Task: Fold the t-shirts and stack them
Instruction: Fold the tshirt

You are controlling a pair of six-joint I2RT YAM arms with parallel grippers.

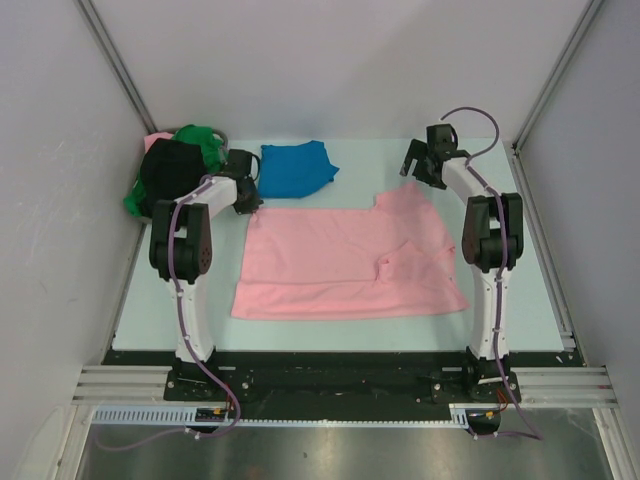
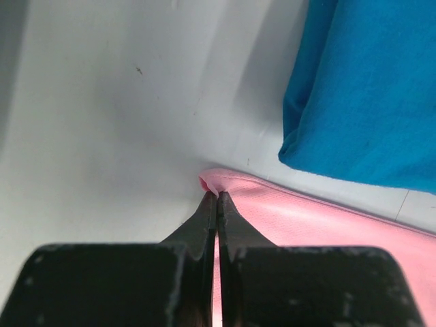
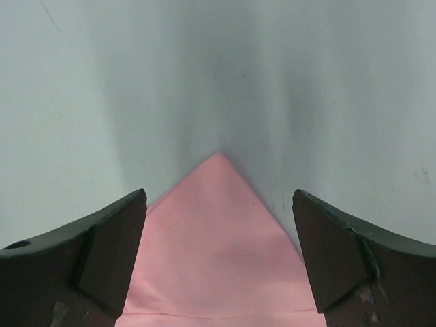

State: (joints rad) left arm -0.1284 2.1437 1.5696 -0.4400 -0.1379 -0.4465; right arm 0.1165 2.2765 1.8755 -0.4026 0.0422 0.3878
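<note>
My right gripper moves down onto the pink t-shirt's far point (image 1: 411, 188) next and closes there, since that point lies below the gripper, between its open fingers.
A light pink t-shirt (image 1: 350, 260) lies spread flat across the middle of the table. My left gripper (image 1: 250, 205) is at its far left corner. In the left wrist view that gripper (image 2: 217, 197) is shut on the pink t-shirt's (image 2: 306, 218) corner tip. My right gripper (image 1: 412, 175) hangs open over the far right corner. The pink point (image 3: 218, 259) lies between the wide jaws of the right gripper (image 3: 218, 197), untouched. A folded blue t-shirt (image 1: 297, 168) (image 2: 368, 88) lies just behind the pink one. A green t-shirt (image 1: 205, 140) and a black t-shirt (image 1: 170, 170) are heaped at the back left.
White walls close in the table (image 1: 160, 300) on the left, right and back. The heap of shirts sits right beside my left arm's elbow. A metal rail (image 1: 340, 385) runs along the near edge by the arm bases.
</note>
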